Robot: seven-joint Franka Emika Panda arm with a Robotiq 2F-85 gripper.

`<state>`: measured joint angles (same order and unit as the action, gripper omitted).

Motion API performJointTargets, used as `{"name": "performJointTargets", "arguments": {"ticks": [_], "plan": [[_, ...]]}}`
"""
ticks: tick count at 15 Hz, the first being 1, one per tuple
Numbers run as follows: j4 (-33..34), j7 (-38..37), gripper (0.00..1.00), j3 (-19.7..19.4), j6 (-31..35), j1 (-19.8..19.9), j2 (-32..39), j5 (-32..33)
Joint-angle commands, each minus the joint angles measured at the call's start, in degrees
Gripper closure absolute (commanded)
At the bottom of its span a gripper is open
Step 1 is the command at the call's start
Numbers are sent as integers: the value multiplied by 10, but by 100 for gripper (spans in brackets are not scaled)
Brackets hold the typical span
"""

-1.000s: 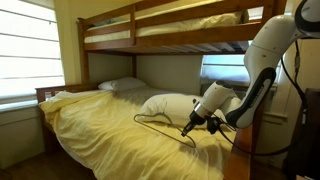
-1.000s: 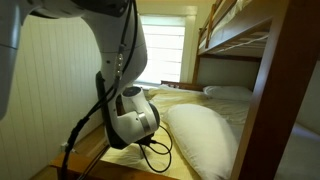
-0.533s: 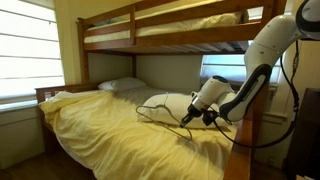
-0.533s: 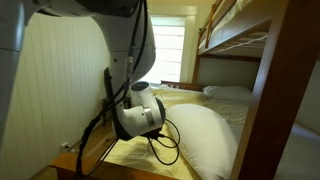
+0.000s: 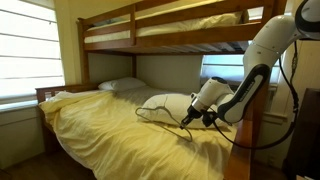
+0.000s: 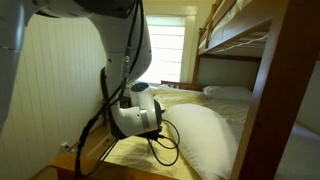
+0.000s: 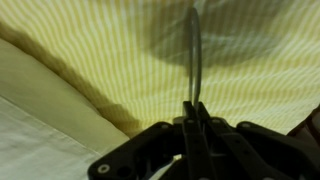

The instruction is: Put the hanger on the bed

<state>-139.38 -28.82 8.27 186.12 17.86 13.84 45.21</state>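
The hanger [image 5: 158, 117] still hangs by the bed's near edge. My gripper lifts and moves outward along the pillow next, then opens up there to release it onto the comforter.
The hanger [image 5: 158, 117] is a thin triangular wire outline held just above the pale yellow comforter of the bed [image 5: 105, 130], in front of a white pillow [image 5: 170, 103]. My gripper [image 5: 189, 119] is shut on one end of the hanger. In the wrist view the gripper [image 7: 195, 108] has its jaws closed on the thin rod of the hanger [image 7: 195, 55], which runs away over the striped yellow comforter [image 7: 255, 60]. In an exterior view the gripper [image 6: 158, 128] hangs over the bed's near edge beside the pillow [image 6: 205, 135], with the hanger [image 6: 168, 150] looping below it.
The upper bunk [image 5: 160, 30] and its wooden rail run overhead. A second pillow [image 5: 122, 86] lies at the head of the bed. A wooden bed post [image 6: 275, 90] stands close by. A window [image 5: 28, 50] is beyond the bed.
Over the last second my gripper rose and moved toward the pillow, lifting the hanger's near end off the comforter. Almost nothing has moved in the last half second.
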Motion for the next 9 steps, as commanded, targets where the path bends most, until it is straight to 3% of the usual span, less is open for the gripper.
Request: {"name": "performJointTargets", "arguments": {"ticks": [1,2,4,7,9], "plan": [[1,36,99,53,-39,40,-3,-28],[0,42,99,71,-52,54,-8,-35],[-4,92,99,158,-88,121,-3,-77],[23,213,99,292,-173,226,11,-203],[58,295,99,359,-238,288,15,-287]]}}
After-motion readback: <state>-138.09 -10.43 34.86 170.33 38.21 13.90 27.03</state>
